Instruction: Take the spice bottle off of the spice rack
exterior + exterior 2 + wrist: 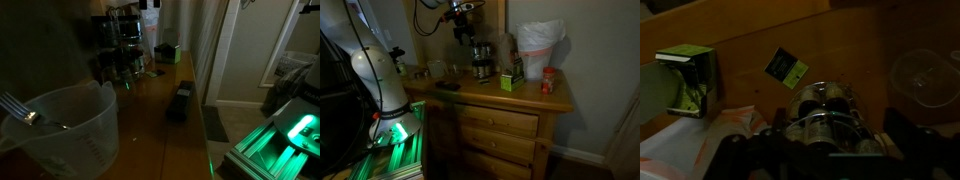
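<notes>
Next, the open gripper moves outward and slightly down to straddle and grab the rack's uppermost spice bottle, which stands below it.
The wire spice rack (825,125) holds several spice bottles (812,104) with dark lids, seen from above in the wrist view. My gripper (818,148) is open, with its dark fingers either side of the rack and nothing between them. In both exterior views the gripper (463,27) (127,24) hangs above the rack (480,66) (118,58) at the back of the wooden dresser top (490,95). The light is dim and bottle labels are unreadable.
A green box (510,79) (690,80) and a green packet (787,65) lie beside the rack. A white bag (538,45), a red-lidded jar (548,82), a black object (180,100) and a clear measuring cup (65,130) also stand on the dresser.
</notes>
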Controlling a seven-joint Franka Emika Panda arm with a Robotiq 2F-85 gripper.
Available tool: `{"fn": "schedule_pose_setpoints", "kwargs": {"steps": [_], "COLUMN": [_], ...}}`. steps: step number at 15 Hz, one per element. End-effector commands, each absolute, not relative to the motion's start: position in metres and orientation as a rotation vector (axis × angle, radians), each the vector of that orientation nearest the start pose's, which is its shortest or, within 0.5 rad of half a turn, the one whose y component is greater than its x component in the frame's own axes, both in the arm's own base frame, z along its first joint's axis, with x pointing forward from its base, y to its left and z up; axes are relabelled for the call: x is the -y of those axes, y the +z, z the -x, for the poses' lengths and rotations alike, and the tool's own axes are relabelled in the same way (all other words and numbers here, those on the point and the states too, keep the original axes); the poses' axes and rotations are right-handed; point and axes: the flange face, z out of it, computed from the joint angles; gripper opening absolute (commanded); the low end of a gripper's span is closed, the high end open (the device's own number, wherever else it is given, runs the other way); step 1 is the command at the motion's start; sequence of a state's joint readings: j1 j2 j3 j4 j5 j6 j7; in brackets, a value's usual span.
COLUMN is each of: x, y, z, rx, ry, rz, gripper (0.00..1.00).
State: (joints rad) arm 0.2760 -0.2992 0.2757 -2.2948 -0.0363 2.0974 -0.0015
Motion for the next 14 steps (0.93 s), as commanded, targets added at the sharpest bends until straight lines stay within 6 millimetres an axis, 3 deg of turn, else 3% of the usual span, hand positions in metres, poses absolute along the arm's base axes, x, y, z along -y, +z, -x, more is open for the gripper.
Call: {"fn": "schedule_pose_setpoints", "kwargs": {"steps": [1,6,7,9,10,11,14], "x": [-0.255,-0.258,-0.26,-0.262,-0.262,-0.262,-0.262], "y": [0.467,0.457,0.454,0.449,0.447,0.445,0.441], "z": [-0.411,-0.426,-0.428,-0.432,-0.434,-0.437,-0.443], "rx": [0.794,0.719,0.723,0.698,0.684,0.668,0.633], "ry": [-0.243,-0.289,-0.278,-0.284,-0.287,-0.297,-0.324], "rz": [3.091,3.035,3.017,3.012,3.001,2.996,2.993], "gripper": [1.0,0.99,0.9,0.87,0.8,0.82,0.74]}}
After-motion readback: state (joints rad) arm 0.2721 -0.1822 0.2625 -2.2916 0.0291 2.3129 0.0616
